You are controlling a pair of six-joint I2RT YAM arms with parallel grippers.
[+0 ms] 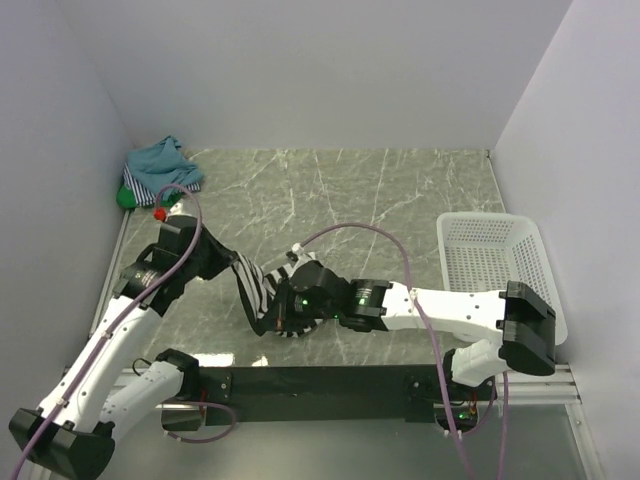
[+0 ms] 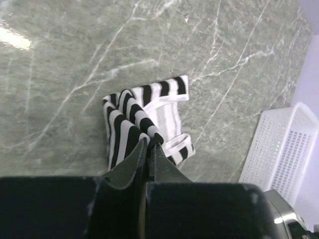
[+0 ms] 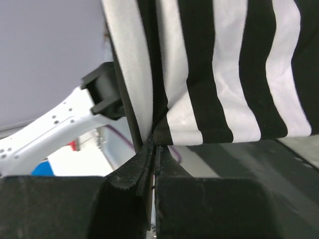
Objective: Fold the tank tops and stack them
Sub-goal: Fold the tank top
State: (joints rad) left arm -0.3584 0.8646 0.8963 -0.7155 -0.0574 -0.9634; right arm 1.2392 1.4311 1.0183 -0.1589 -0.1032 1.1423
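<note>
My left gripper swings outward to bare marble on its right in the top view next, then lowers and releases, to spread the bunched tank top.
The black-and-white striped tank top [image 1: 262, 292] hangs bunched between my two grippers above the near middle of the table. My left gripper [image 1: 232, 268] is shut on one edge of it; in the left wrist view [image 2: 149, 142] the striped cloth [image 2: 144, 112] trails down onto the marble. My right gripper [image 1: 290, 305] is shut on another edge; in the right wrist view [image 3: 155, 144] the cloth [image 3: 224, 64] fills the frame above the closed jaws. A pile of other tops, teal-blue [image 1: 160, 160], thin striped [image 1: 180, 185] and green [image 1: 128, 196], lies at the far left corner.
A white lattice basket [image 1: 495, 265] stands at the right edge of the marble table [image 1: 380, 190]; it also shows in the left wrist view [image 2: 284, 149]. Grey walls close the left, back and right. A small red fitting on my left arm's cable shows near the pile.
</note>
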